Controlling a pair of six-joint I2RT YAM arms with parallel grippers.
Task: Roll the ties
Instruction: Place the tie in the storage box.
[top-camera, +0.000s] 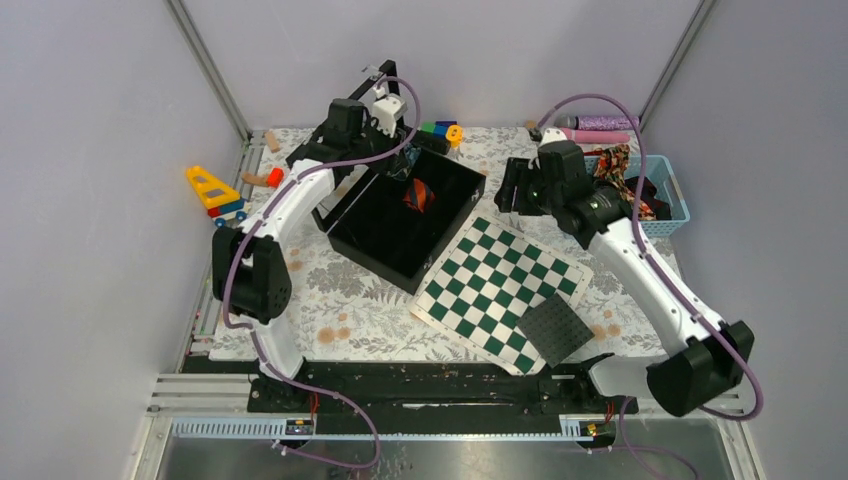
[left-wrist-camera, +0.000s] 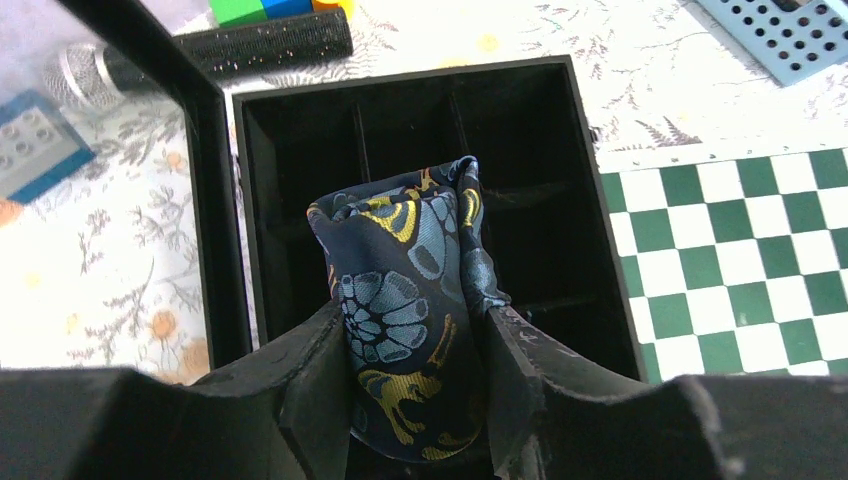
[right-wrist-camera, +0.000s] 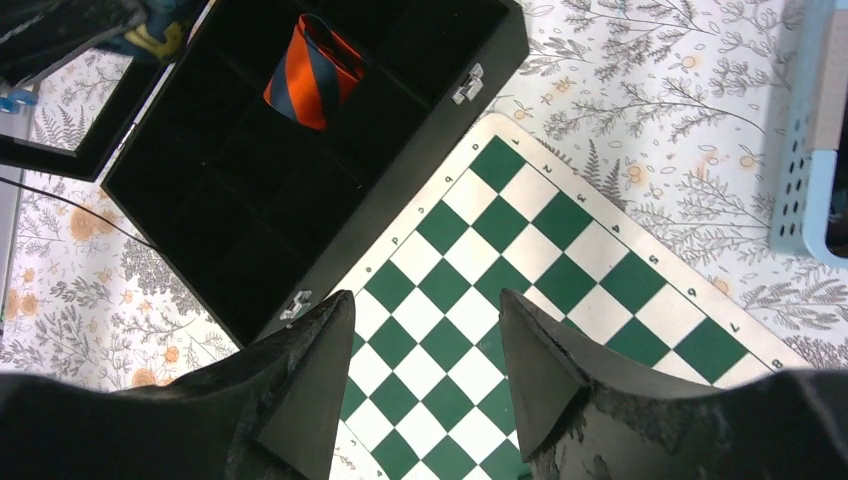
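Observation:
My left gripper holds the navy tie and should next move down and outward and release it in the empty corner section of the box beside the lid (left-wrist-camera: 302, 152), because that lies below it and outward.
A rolled navy tie with blue and gold floral print (left-wrist-camera: 400, 240) stands upright between the fingers of my left gripper (left-wrist-camera: 415, 308), which is shut on it. That gripper (top-camera: 400, 160) hovers over the back of the open black compartment box (top-camera: 452, 232). A rolled red-orange and dark striped tie (right-wrist-camera: 312, 72) sits in one compartment of the box (right-wrist-camera: 400, 190), also seen from above (top-camera: 418, 195). My right gripper (right-wrist-camera: 425, 315) is open and empty above the green-and-white chequered board (right-wrist-camera: 560, 260). More ties, one of them floral (top-camera: 612, 165), lie in the blue basket (top-camera: 672, 190).
The box lid stands open at the back left. A dark grey square mat (top-camera: 555, 328) overlaps the board's near corner. Toy blocks, a yellow toy (top-camera: 212, 190) and a pink microphone (top-camera: 600, 123) lie along the back. A black microphone (left-wrist-camera: 250, 45) lies behind the box.

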